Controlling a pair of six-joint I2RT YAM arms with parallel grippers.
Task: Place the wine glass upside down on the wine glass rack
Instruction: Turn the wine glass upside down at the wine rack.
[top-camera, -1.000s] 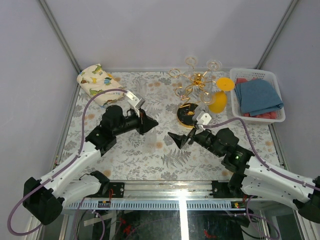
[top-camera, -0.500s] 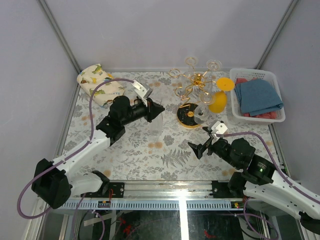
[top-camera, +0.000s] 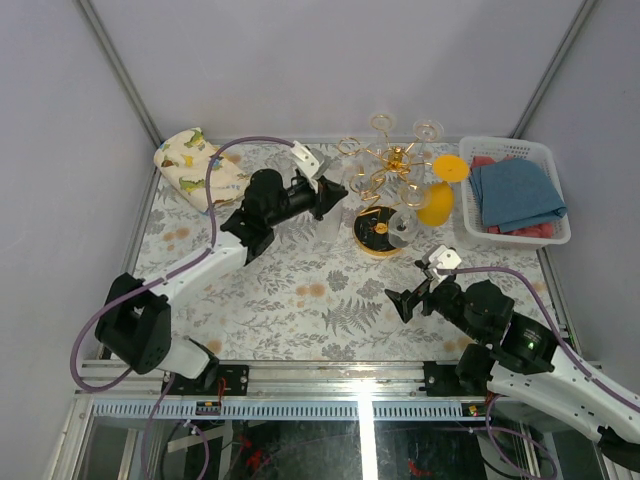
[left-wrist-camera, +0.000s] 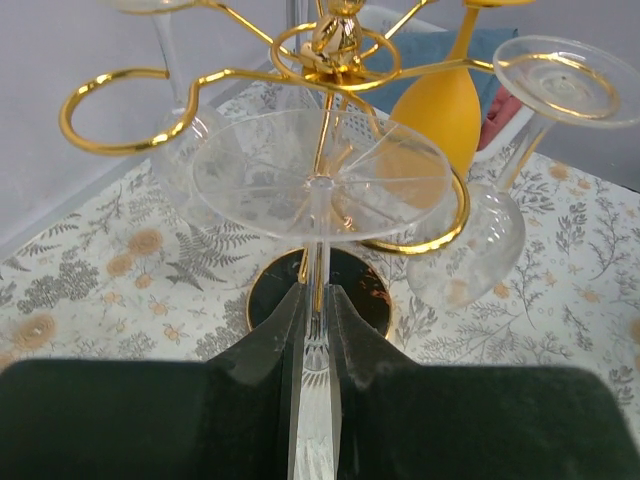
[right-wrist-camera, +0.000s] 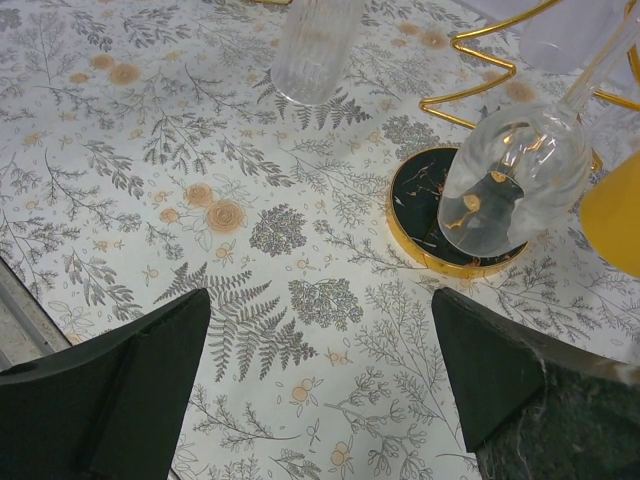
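Observation:
My left gripper slides to the right in the top view next, lowers the glass's foot onto the nearer empty loop and releases, since that loop opens toward the glass's stem.
My left gripper (top-camera: 327, 193) (left-wrist-camera: 318, 295) is shut on the stem of a clear wine glass (left-wrist-camera: 320, 180), held upside down. Its round foot is level with the gold looped arms of the wine glass rack (left-wrist-camera: 330, 55) (top-camera: 392, 160), just left of the pole. The ribbed bowl (right-wrist-camera: 315, 45) hangs below the jaws, above the table. The rack's black gold-rimmed base (top-camera: 373, 232) stands to the right. Three clear glasses (left-wrist-camera: 470, 240) (left-wrist-camera: 185, 165) and an orange one (top-camera: 437, 205) hang upside down from its arms. My right gripper (top-camera: 410, 298) (right-wrist-camera: 320, 370) is open over bare tablecloth, nearer than the rack.
A white basket (top-camera: 545, 235) of blue and red cloths sits at the back right. A patterned cloth bundle (top-camera: 192, 165) lies at the back left. The enclosure's walls close in on three sides.
My left arm has carried the glass right and back, up to the rack's arms. The right arm has drawn back toward the near right, still open.

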